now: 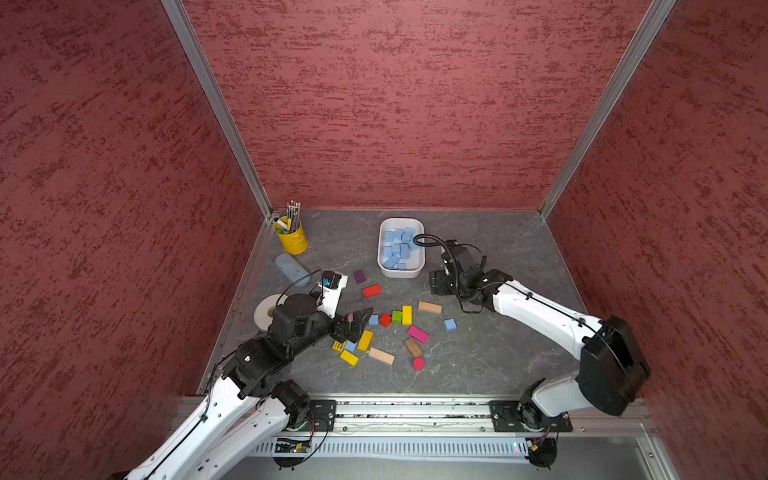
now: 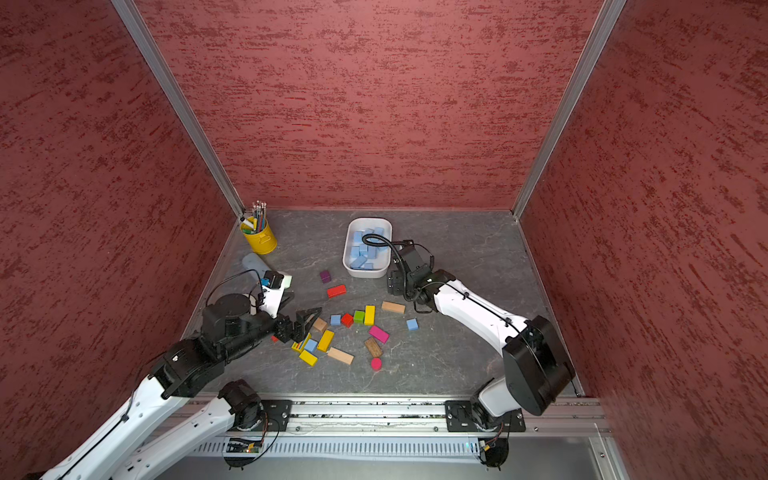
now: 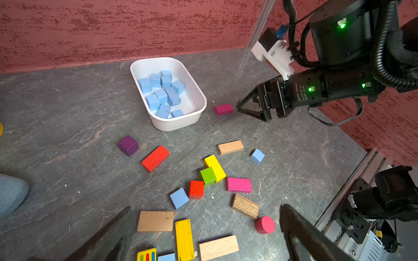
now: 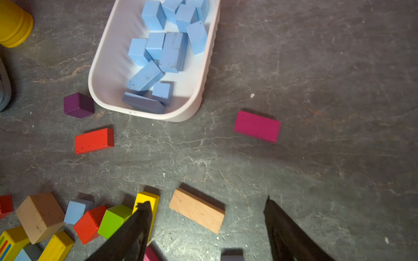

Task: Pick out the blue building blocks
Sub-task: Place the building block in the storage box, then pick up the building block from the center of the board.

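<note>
The lone blue block (image 1: 450, 325) has open table around it with room for both fingers. Next, my right gripper moves back and down past the wooden block onto it.
A white bin (image 1: 417, 257) (image 3: 196, 90) at the back middle holds several light blue blocks (image 1: 397, 247) (image 4: 156, 45). Three more blue blocks lie loose on the grey table among coloured ones: one (image 1: 373, 320) (image 3: 179, 198) beside a red cube, one (image 1: 450, 324) (image 3: 257, 156) alone to the right, and one (image 1: 350, 345) in the front cluster. My left gripper (image 1: 365, 319) (image 3: 205, 206) hangs open and empty just left of the first block. My right gripper (image 1: 434, 284) (image 4: 207, 201) is open and empty, right of the bin's front end.
Yellow, red, green, magenta, purple and wooden blocks (image 1: 406, 315) lie scattered mid-table. A magenta block (image 4: 256, 126) lies just ahead of the right gripper. A yellow pencil cup (image 1: 292, 239), a grey-blue case (image 1: 291, 268) and a tape roll (image 1: 266, 311) sit at the left. Red walls enclose three sides.
</note>
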Robot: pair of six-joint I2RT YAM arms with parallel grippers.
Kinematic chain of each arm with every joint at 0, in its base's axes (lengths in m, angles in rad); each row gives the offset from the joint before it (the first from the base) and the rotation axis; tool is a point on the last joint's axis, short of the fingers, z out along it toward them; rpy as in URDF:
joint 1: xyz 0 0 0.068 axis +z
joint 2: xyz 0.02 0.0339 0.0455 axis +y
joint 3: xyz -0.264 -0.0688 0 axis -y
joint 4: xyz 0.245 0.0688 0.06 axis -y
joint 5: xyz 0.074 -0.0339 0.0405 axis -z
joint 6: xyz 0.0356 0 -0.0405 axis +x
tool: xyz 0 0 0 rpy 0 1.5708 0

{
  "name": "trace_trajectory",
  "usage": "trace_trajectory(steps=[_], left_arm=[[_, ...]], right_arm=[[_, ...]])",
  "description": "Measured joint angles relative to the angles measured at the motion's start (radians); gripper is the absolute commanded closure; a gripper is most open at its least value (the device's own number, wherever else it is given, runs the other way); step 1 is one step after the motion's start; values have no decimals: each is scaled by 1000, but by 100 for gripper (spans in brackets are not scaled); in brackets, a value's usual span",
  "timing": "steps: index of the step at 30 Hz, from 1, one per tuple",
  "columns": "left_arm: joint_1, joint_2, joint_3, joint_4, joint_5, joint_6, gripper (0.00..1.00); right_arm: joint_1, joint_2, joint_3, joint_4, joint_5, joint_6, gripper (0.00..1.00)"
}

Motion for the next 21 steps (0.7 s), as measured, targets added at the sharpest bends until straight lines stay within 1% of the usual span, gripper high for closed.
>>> trace_trajectory(steps=[6, 9, 21], left_arm=[[0, 6, 0, 0, 3, 0, 1], [0, 7, 0, 0, 4, 0, 1], [1, 10, 0, 1, 23, 0, 1]], right_arm=[[0, -72, -100, -4, 0, 50, 20], [0, -91, -142, -5, 0, 76, 21], [12, -111, -275, -26, -11, 152, 29]])
